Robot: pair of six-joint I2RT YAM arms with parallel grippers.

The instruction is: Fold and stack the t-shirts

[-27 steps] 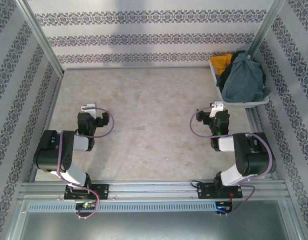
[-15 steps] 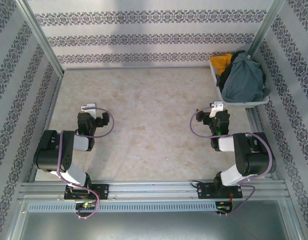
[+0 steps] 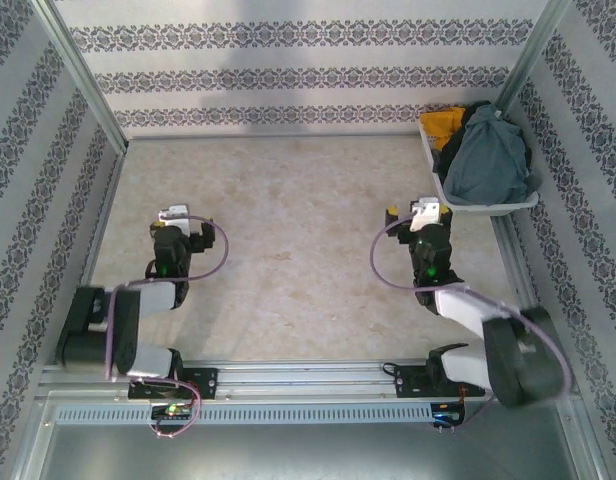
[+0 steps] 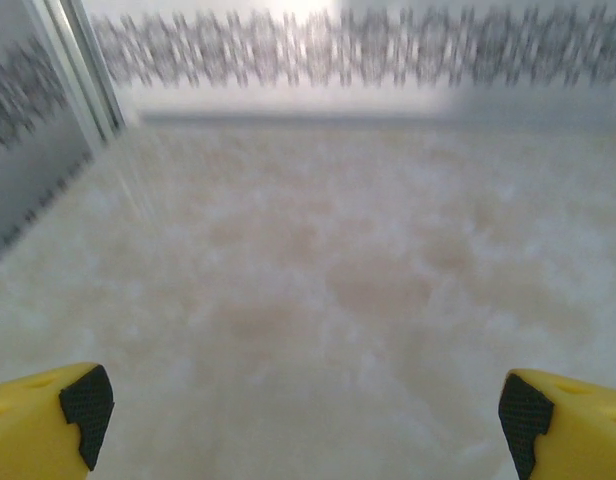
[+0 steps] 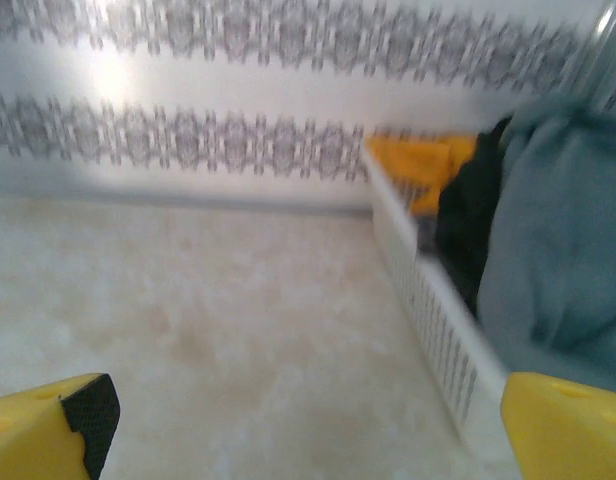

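Observation:
Next, the right gripper moves outward over the tray's side and down onto the blue-grey t-shirt to close there, since that t-shirt lies on the others.
The t-shirts lie bunched in a white tray [image 3: 490, 208] at the back right. The slate blue-grey one [image 3: 488, 162] is on top, with a black one [image 3: 456, 152] and a mustard yellow one [image 3: 442, 126] behind it. My right gripper [image 3: 418, 208] hovers open just left of the tray's near corner and holds nothing. In the right wrist view, the blue-grey shirt [image 5: 558, 270], black shirt [image 5: 473, 220] and mustard shirt [image 5: 428, 165] sit ahead on the right, beyond the open gripper [image 5: 308, 420]. My left gripper [image 3: 177, 214] is open over bare table on the left [image 4: 303, 410].
The marbled tabletop [image 3: 288, 220] is boxed in by patterned walls with metal posts [image 3: 83, 80] at the back corners. The slotted tray wall [image 5: 433, 320] stands close to my right gripper's right finger. A metal rail [image 3: 308, 380] runs along the near edge.
Both arms have raised their grippers but are still folded. The right gripper moved toward the back, nearer the tray's corner, and the left gripper rose slightly in place. The shirts have not moved.

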